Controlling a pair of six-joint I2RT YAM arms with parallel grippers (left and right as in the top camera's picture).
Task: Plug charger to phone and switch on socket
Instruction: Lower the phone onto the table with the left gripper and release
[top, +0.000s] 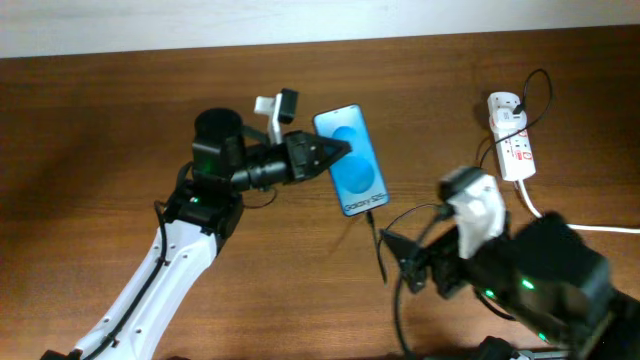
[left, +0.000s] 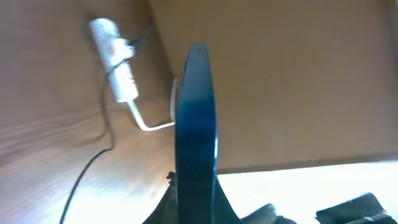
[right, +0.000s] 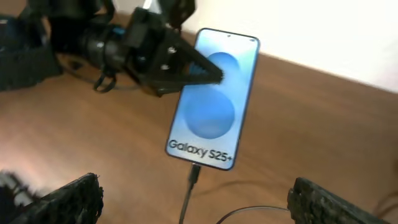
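Note:
The cable's connector is already in the phone's port. My left gripper will next turn the phone (top: 353, 158) flat and lower it onto the table to let go of it.
The phone (top: 353, 158) has a bright blue screen with "Galaxy S25+" text (right: 211, 102). My left gripper (top: 338, 150) is shut on its left long edge and holds it tilted off the table; the left wrist view shows the phone edge-on (left: 196, 124) between the fingers. The charger's black cable (top: 378, 245) has its connector tip (right: 195, 173) in the phone's bottom port. My right gripper (right: 196, 199) is open and empty just below the phone, one finger on each side of the cable. The white socket (top: 510, 135) lies at the far right with the plug in it.
The socket's thick white cord (top: 580, 226) runs off to the right edge. The socket also shows in the left wrist view (left: 115, 65). The black cable (top: 535, 95) loops behind the socket. The right arm's body (top: 530, 270) fills the lower right.

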